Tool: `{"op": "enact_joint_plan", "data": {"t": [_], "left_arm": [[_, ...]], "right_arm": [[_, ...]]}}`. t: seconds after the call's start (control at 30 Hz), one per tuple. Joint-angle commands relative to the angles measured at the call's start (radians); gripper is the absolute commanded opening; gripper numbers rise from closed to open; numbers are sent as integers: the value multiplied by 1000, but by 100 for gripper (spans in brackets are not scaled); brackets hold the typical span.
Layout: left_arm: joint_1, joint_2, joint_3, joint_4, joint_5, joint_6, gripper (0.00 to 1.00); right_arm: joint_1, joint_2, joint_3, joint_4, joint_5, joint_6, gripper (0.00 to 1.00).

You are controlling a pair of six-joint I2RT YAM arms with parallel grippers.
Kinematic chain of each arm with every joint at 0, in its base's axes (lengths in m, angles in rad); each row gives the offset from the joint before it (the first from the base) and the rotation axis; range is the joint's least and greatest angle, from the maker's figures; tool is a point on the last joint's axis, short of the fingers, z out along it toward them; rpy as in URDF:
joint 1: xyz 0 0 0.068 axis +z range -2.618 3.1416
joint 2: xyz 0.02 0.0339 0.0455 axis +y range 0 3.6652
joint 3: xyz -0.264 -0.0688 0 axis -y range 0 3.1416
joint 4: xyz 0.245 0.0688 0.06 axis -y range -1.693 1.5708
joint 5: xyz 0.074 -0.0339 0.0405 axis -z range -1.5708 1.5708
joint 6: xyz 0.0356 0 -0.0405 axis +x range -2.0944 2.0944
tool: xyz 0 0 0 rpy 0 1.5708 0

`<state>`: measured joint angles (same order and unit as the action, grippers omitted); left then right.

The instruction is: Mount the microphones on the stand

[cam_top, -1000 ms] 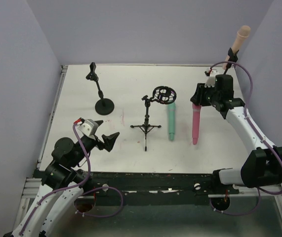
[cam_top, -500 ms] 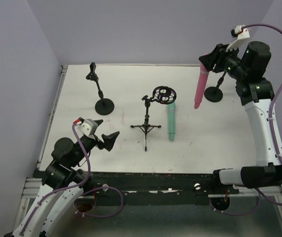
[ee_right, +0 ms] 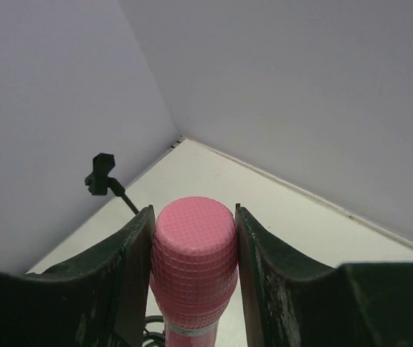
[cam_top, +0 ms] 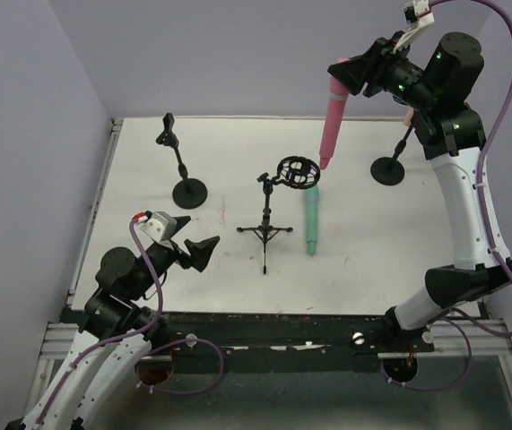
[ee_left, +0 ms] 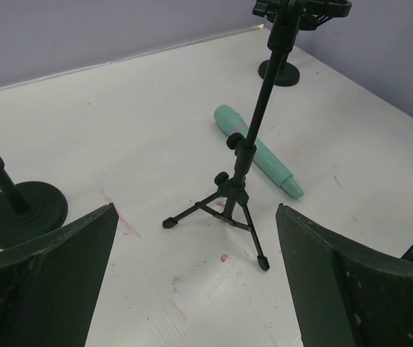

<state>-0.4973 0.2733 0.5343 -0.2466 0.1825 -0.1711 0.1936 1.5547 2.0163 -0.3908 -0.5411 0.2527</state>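
The tip of the pink microphone in the robot's right gripper still hangs outside, so the robot should shift the microphone to the left in the top view next, then down into the stand's ring holder (cam_top: 299, 172).
My right gripper (cam_top: 350, 72) is raised high at the back right, shut on the head of the pink microphone (cam_top: 331, 121). The microphone hangs almost upright, its lower tip just above and right of the ring holder (cam_top: 299, 172) on the black tripod stand (cam_top: 267, 224). In the right wrist view its head (ee_right: 194, 253) fills the gap between my fingers (ee_right: 135, 249). The teal-green microphone (cam_top: 310, 221) lies flat right of the tripod, also the teal microphone (ee_left: 257, 150) in the left wrist view. A peach-beige microphone (cam_top: 405, 115) is mostly hidden behind my right arm. My left gripper (cam_top: 188, 246) is open near the front left, holding nothing.
A black round-base stand with a clip (cam_top: 184, 175) stands at the back left; its clip (ee_right: 103, 176) shows in the right wrist view. Another round-base stand (cam_top: 388, 168) is at the back right under my right arm. Lilac walls close the table on three sides.
My right arm has lifted the pink microphone off the table and swung it up and leftward toward the tripod's ring holder. The left arm has not moved.
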Motion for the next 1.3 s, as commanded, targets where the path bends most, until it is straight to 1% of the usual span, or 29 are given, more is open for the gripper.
{"op": "enact_joint_plan", "data": {"t": [0.0,0.17,0.27,0.5,0.67,0.8,1.03,1.27], "left_arm": [[5,15,1,29,17,-34,98],[5,17,1,29,5,-44,98],[6,23,0,33,5,-53,98],[5,21,-13,46,0,-62,99],[6,18,-14,46,2,-62,98],[5,10,-25,47,0,-64,98],[5,12,-28,58,2,-62,98],[5,7,-31,63,6,-67,98]], "right_arm": [[72,37,125,23,-39,36,29],[107,83,217,27,-39,49,29],[127,97,211,32,-34,46,29],[167,79,87,61,7,2,29],[173,81,47,69,23,-16,29],[175,50,0,67,4,-30,29],[175,-56,-158,78,-63,-38,30],[173,-116,-235,72,-92,-49,31]]}}
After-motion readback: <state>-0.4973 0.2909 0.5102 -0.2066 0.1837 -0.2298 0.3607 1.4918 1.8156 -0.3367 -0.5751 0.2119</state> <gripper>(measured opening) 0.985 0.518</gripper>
